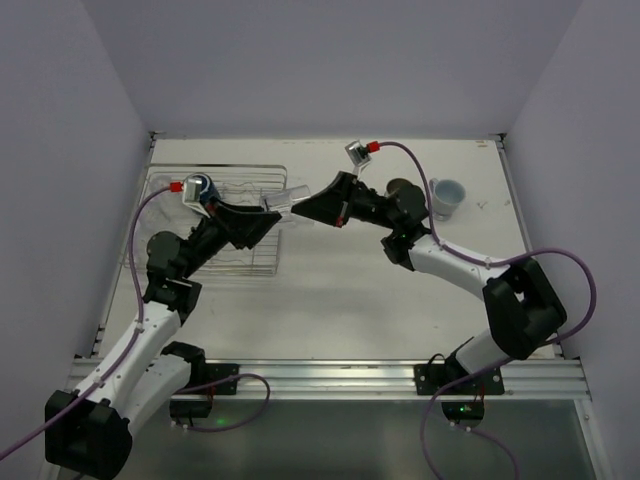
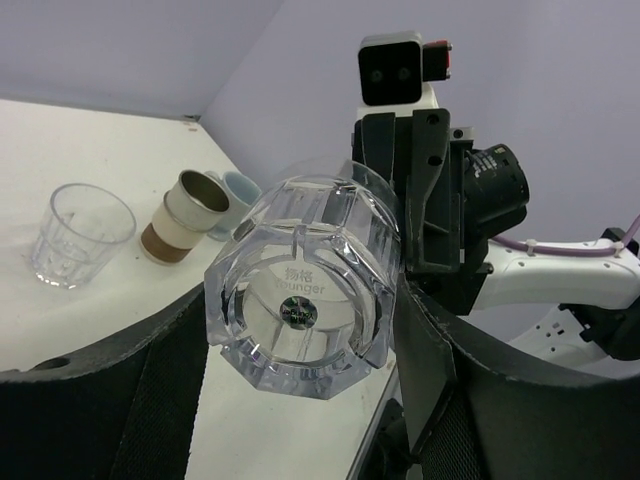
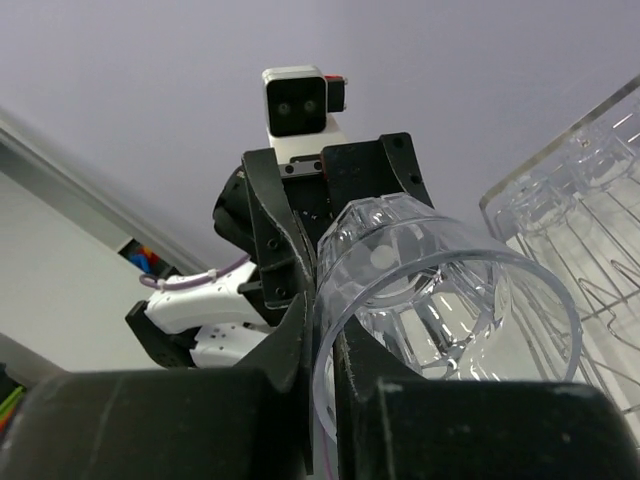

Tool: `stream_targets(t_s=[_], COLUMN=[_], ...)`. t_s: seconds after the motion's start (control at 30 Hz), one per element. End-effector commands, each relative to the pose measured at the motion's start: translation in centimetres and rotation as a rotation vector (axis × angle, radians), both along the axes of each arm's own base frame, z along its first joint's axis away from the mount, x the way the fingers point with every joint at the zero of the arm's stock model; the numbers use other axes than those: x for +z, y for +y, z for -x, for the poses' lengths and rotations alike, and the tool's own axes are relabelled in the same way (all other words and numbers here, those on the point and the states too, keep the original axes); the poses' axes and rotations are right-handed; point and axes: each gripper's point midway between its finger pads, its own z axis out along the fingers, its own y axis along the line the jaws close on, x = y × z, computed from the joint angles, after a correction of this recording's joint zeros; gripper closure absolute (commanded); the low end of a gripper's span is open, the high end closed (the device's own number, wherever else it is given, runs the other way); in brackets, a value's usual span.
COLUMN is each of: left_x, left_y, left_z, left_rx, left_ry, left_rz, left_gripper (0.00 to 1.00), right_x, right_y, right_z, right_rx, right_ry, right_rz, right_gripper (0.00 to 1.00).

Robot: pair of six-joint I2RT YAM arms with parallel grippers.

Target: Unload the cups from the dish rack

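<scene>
My right gripper has the sideways tumbler and should swing away from the rack [image 1: 250, 262] next. Then it should turn downward and lower that tumbler into the other clear tumbler, which is standing open and empty.
A clear tumbler [image 1: 290, 197] hangs on its side in mid-air between my two grippers, just right of the dish rack [image 1: 250, 262]. My left gripper [image 1: 272, 203] is closed on its faceted base [image 2: 305, 290], with a finger touching each side. My right gripper [image 1: 318, 203] pinches the tumbler's rim [image 3: 440, 290], one finger inside and one outside. In the left wrist view the right gripper [image 2: 410, 200] shows behind the tumbler. In the right wrist view the left gripper [image 3: 335, 190] shows behind it, and the wire rack [image 3: 590, 200] is at the right.
On the table at the back right stand a pale blue cup [image 1: 447, 195] and a brown-tan cup [image 1: 402, 190]. The left wrist view shows them [image 2: 235, 195] [image 2: 185, 215] beside another clear tumbler [image 2: 75, 235]. White walls close in the table.
</scene>
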Motion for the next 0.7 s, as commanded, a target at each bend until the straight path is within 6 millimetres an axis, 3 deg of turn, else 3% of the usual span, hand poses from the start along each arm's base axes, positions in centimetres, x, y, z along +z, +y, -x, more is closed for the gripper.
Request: stream_targets(t_s=[0.0, 0.1, 0.13, 0.17, 0.2, 0.23, 0.27, 0.3, 0.33, 0.37, 0.43, 0.47, 0.5, 0.53, 0.57, 0.63, 0.67], left_x=[2.2, 2.3, 3.5, 2.4, 2.6, 2.5, 1.6, 1.3, 1.0, -0.2, -1.1, -2.7, -3.1, -3.7, -4.7, -5.1, -5.2], left_y=[0.2, 1.9, 2.5, 3.1, 4.2, 4.9, 5.6, 6.5, 7.0, 7.5, 8.4, 8.6, 9.0, 9.2, 9.4, 9.9, 9.9], left_z=[0.3, -0.4, -0.1, -0.2, -0.6, -0.5, -0.3, -0.6, -0.4, -0.3, -0.1, -0.2, -0.1, -0.1, -0.2, -0.3, -0.5], left_rx=[0.037, 0.161, 0.194, 0.224, 0.290, 0.322, 0.345, 0.392, 0.411, 0.420, 0.457, 0.461, 0.482, 0.488, 0.495, 0.517, 0.522], left_ry=[-0.112, -0.109, -0.136, -0.106, -0.098, -0.089, -0.056, -0.041, -0.036, -0.019, -0.008, 0.013, 0.014, 0.023, 0.030, 0.031, 0.031], left_rz=[-0.090, -0.230, -0.245, -0.307, -0.333, -0.362, -0.427, -0.457, -0.482, -0.532, -0.564, -0.590, -0.598, -0.608, -0.625, -0.638, -0.638], left_gripper=[0.35, 0.07, 0.02, 0.00, 0.00, 0.00, 0.00, 0.00, 0.00, 0.00, 0.00, 0.00, 0.00, 0.00, 0.00, 0.00, 0.00], right_x=[1.7, 0.5, -0.1, 0.4, -1.7, -2.6, -1.3, -4.2, -4.9, -3.7, -7.4, -5.8, -7.7, -9.6, -8.2, -9.8, -9.8], right_y=[0.3, 0.2, 0.2, 0.2, 0.1, -0.2, -0.5, -1.0, -1.7, -2.3, -4.0, -4.3, -6.2, -6.7, -7.1, -9.1, -9.0], right_z=[0.1, -0.9, -1.6, -2.2, -2.7, -3.5, -5.0, -5.6, -6.6, -8.2, -9.7, -11.0, -11.9, -13.0, -14.2, -15.1, -16.3], right_rx=[-0.034, -0.099, -0.140, -0.171, -0.187, -0.225, -0.291, -0.303, -0.336, -0.408, -0.441, -0.487, -0.541, -0.555, -0.599, -0.612, -0.622], right_ry=[-0.071, -0.071, -0.101, -0.117, -0.056, -0.097, -0.117, -0.057, -0.095, -0.112, -0.085, -0.115, -0.107, -0.090, -0.114, -0.110, -0.119], right_rz=[-0.001, 0.103, 0.149, 0.176, 0.281, 0.352, 0.385, 0.508, 0.576, 0.613, 0.806, 0.831, 0.970, 1.057, 1.079, 1.219, 1.246], right_gripper=[1.00, 1.00, 1.00, 1.00, 1.00, 1.00, 1.00, 1.00, 1.00, 1.00, 1.00, 1.00, 1.00, 1.00, 1.00, 1.00, 1.00])
